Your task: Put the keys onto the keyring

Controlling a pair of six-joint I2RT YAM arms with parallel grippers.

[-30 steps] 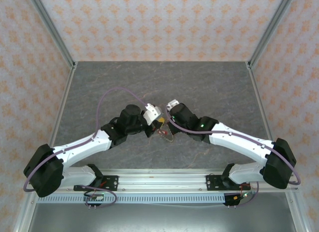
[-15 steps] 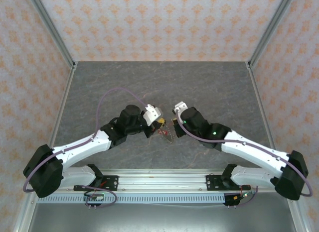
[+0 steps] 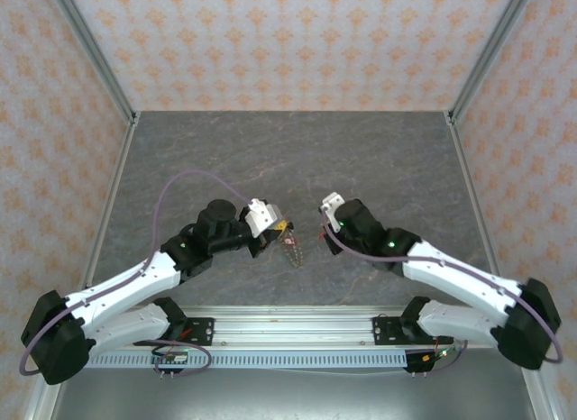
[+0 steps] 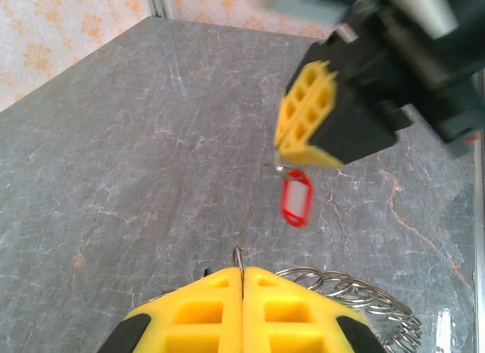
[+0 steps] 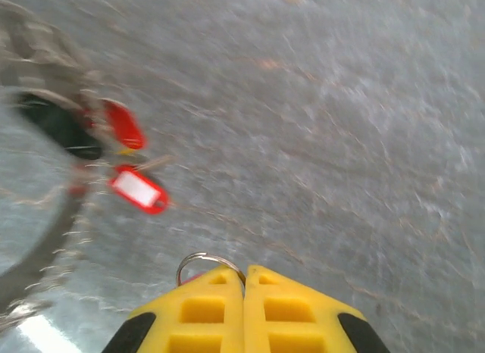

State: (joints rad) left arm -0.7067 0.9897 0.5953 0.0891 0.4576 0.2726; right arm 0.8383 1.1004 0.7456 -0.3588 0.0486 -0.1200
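I will next lower my right gripper, tilting it downward, and release the split ring on the clear, bare tabletop (image 3: 314, 250) beside the hanging keyring.
My left gripper (image 3: 280, 228) (image 4: 242, 271) is shut on the thin metal keyring, whose edge (image 4: 239, 256) pokes out between the yellow fingers. Several small rings (image 4: 356, 286) hang on the hoop beside the jaws. Red and black tagged keys (image 3: 290, 247) (image 5: 123, 124) dangle from it above the table. My right gripper (image 3: 324, 225) (image 5: 244, 273) is shut on the small split ring (image 5: 198, 260) of one key. In the left wrist view that red-tagged key (image 4: 296, 199) hangs under the right gripper (image 4: 292, 145). A gap separates the two grippers.
The grey stone-patterned table (image 3: 270, 150) stretches out behind the grippers. Metal posts (image 3: 99, 50) and patterned walls close it in on three sides. The rail (image 3: 297, 330) with both arm bases runs along the near edge.
The two grippers, close together a second ago, have drawn apart. The right one swung right and a little to the front, the left one slid left. Both stayed shut.
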